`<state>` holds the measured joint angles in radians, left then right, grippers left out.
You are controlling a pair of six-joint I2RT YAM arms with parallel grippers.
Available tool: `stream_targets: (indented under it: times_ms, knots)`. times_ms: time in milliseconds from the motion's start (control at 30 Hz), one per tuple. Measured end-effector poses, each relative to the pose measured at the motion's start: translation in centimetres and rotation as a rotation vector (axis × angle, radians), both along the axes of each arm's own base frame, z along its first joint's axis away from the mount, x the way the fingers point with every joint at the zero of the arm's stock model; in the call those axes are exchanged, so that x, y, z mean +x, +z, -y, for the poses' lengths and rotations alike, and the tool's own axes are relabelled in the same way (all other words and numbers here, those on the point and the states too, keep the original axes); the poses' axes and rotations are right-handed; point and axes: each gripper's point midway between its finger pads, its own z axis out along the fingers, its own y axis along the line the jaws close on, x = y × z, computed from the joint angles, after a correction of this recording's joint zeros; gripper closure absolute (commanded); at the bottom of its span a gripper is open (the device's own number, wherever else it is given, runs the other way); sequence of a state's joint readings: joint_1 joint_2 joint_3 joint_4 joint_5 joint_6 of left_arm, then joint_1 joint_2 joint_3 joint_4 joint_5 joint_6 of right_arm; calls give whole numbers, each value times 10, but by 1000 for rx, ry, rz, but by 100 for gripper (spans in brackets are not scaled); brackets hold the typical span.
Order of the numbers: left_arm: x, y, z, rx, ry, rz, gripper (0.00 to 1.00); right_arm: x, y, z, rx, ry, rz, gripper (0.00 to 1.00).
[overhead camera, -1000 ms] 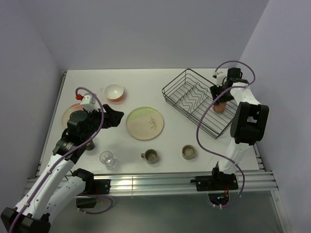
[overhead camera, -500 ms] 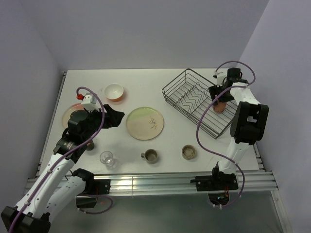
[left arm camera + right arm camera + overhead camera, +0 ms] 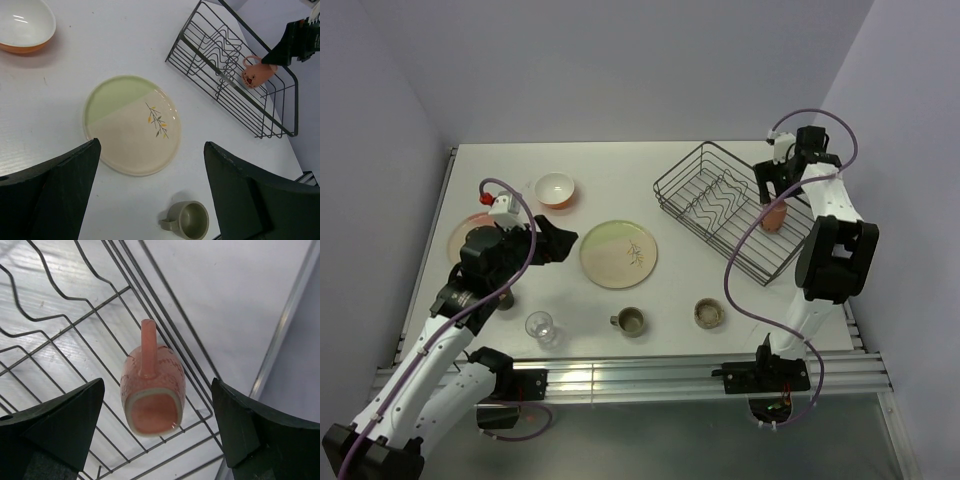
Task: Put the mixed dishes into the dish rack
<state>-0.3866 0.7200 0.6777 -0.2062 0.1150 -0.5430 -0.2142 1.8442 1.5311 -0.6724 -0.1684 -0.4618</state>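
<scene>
My left gripper needs to move back and down onto the grey-green cup's handle-side rim next, because the cup is below it, to its right in the top view.
The dish rack (image 3: 720,205) stands at the back right. A pink cup (image 3: 773,216) lies on its side on the rack's wires (image 3: 60,315), handle up. My right gripper (image 3: 773,190) hangs open just above the pink cup (image 3: 152,385), its fingers apart from it on both sides. My left gripper (image 3: 556,243) is open and empty, over the table left of the cream-green plate (image 3: 618,253). In the left wrist view the plate (image 3: 131,124) lies ahead of the left gripper (image 3: 150,145), with the grey-green cup (image 3: 189,220) nearer.
An orange bowl (image 3: 556,189) sits at the back left. A pink-cream plate (image 3: 465,235) shows partly under the left arm. A clear glass (image 3: 540,326), the grey-green cup (image 3: 632,321) and a small speckled bowl (image 3: 709,313) line the front.
The right gripper has opened, let go of the pink cup in the rack and lifted a little away from it. The left arm has barely moved.
</scene>
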Motion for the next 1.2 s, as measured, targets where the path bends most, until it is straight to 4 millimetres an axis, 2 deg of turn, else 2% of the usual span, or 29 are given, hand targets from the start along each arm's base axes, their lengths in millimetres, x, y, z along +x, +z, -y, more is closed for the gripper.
stream_targets:
  times_ms: [133, 267, 333, 467, 533, 567, 667, 733, 767, 833, 967, 1067, 1200]
  knots:
    - [-1, -3, 5, -2, -27, -16, 12, 7, 27, 3, -16, 1, 62, 5]
    - [-2, -8, 18, -6, -95, -57, 21, 9, 59, 2, -22, 21, 120, 5]
    - [-2, -10, 25, -9, -133, -83, 24, 8, 77, -4, -7, 60, 147, 5]
    - [-15, -27, 49, -2, -228, -185, 32, -12, 117, -39, 61, 218, 217, 5]
    - [-24, -37, 61, 9, -269, -235, 33, -28, 131, -69, 102, 320, 249, 6]
    - [-30, -43, 68, 17, -288, -263, 38, -39, 136, -89, 129, 380, 264, 6]
    - [-48, -59, 90, 54, -340, -336, 50, -84, 130, -159, 230, 573, 259, 6]
    - [-57, -68, 103, 79, -363, -374, 50, -112, 119, -199, 307, 681, 235, 6]
    - [-59, -72, 108, 93, -364, -389, 49, -124, 111, -213, 349, 711, 211, 6]
    - [-66, -81, 122, 127, -378, -418, 49, -134, 101, -225, 412, 719, 177, 7]
    - [-79, -108, 148, 225, -403, -473, 49, -139, 86, -232, 488, 684, 137, 7]
    - [-84, -128, 156, 303, -393, -510, 49, -139, 83, -236, 524, 671, 137, 7]
    - [-86, -149, 155, 404, -356, -538, 50, -141, 81, -238, 546, 662, 141, 7]
